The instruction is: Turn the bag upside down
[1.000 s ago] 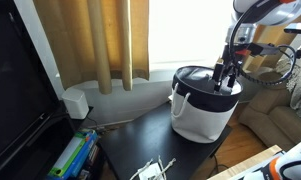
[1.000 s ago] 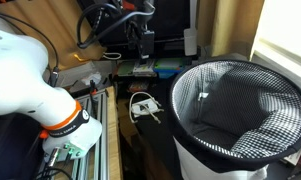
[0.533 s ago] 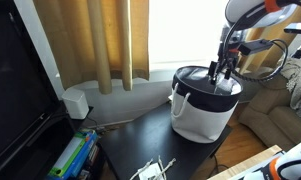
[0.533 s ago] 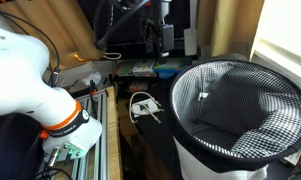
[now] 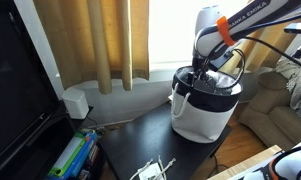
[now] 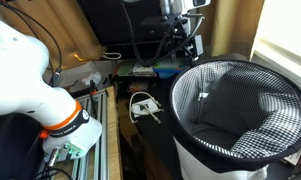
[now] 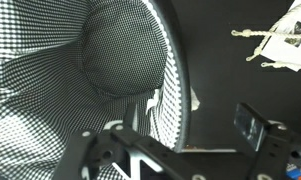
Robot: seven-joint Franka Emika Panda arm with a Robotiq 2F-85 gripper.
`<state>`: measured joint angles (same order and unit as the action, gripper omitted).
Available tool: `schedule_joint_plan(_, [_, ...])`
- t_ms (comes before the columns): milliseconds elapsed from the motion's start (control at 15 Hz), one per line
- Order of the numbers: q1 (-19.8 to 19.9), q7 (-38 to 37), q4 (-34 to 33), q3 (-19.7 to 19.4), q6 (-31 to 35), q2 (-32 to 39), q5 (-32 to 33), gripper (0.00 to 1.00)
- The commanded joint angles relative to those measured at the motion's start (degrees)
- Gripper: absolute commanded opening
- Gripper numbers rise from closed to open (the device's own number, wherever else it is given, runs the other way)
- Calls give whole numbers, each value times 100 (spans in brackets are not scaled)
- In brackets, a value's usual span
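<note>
The gripper comes down next until its open fingers straddle the bag's rim, then closes, because the bag's black rim [image 6: 192, 71] [image 7: 184, 126] lies below, lined up between them.
The bag [image 5: 203, 108] is a large white round soft bucket with a black rim. It stands upright on the dark table [image 5: 130, 140], mouth up. In an exterior view [image 6: 235, 110] and the wrist view [image 7: 80, 70] its lining shows a fine black-and-white check. My gripper [image 5: 198, 72] hangs over the bag's rim on the curtain side, also seen in an exterior view [image 6: 193, 45]. In the wrist view the gripper [image 7: 185, 130] is open, and the rim [image 7: 176, 80] runs between its two fingers. One finger is over the lining, the other finger [image 7: 252, 125] outside.
A small white box-shaped device [image 5: 77, 102] sits by the curtains [image 5: 100, 40]. A white item with cords [image 5: 155, 170] lies near the table's front, also in the wrist view [image 7: 275, 45]. A black screen [image 5: 15, 90] and books [image 5: 75, 155] stand nearby. A sofa [image 5: 280, 120] lies beyond the bag.
The arm has swung from in front of the bag, clear of it, across to its rim. The bag has not moved.
</note>
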<state>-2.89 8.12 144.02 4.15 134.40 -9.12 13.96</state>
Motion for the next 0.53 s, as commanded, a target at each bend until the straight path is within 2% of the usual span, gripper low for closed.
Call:
schedule_joint_plan(0, [-20,2,-73,-17,120,195,42,100])
schedule_joint_plan(267, [6,-12,-265,-46,100,560,45,100])
schedule_joint_plan(467, [55,-75,-334,-111,514,986,42,100])
